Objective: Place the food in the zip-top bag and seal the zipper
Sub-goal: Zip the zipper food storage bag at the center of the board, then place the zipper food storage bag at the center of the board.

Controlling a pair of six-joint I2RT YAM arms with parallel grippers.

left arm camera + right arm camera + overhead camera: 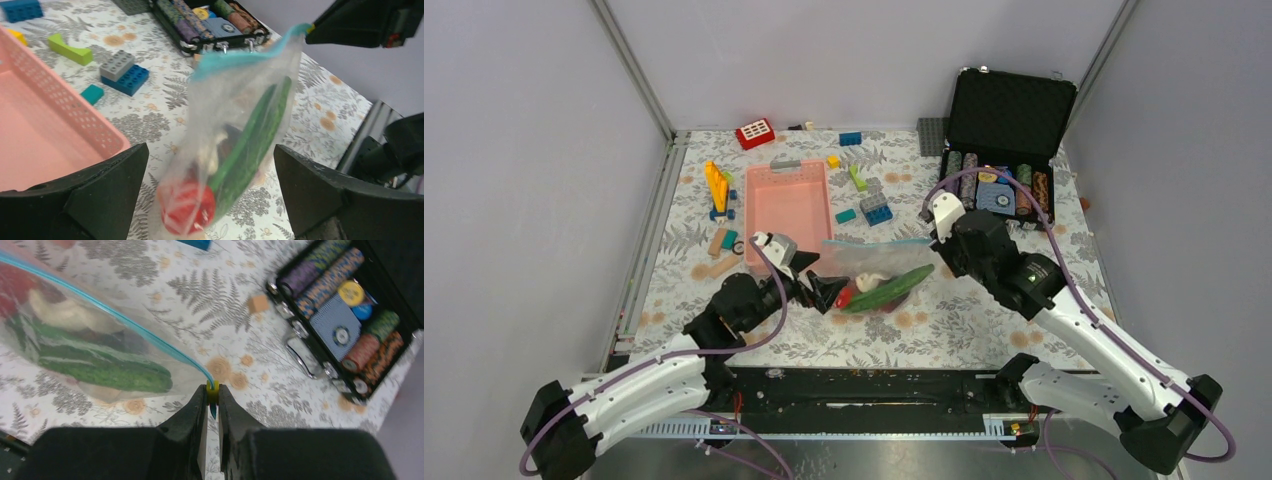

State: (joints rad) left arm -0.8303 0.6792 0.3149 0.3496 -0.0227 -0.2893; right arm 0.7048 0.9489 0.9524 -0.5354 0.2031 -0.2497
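The food is inside the raised bag, so my right gripper will turn, lower toward the tabletop beside the pink basket and release the yellow slider.
The clear zip-top bag (879,262) hangs in the air right of the pink basket, with the food inside it: a long green cucumber (889,288), a red piece (845,297) and a white piece (869,281). My right gripper (213,390) is shut on the yellow slider at the right end of the light-blue zipper (125,320) and holds that corner up. My left gripper (211,150) is open, its jaws wide on either side of the bag's (235,115) lower end without touching it. The red piece (187,205) and the green cucumber (252,140) show between them.
The pink basket (786,205) stands left of the bag. An open black case of poker chips (999,150) is at the back right. Loose building blocks (874,208) lie behind the bag, others (717,188) left of the basket. A small tan cube (259,303) lies near the case.
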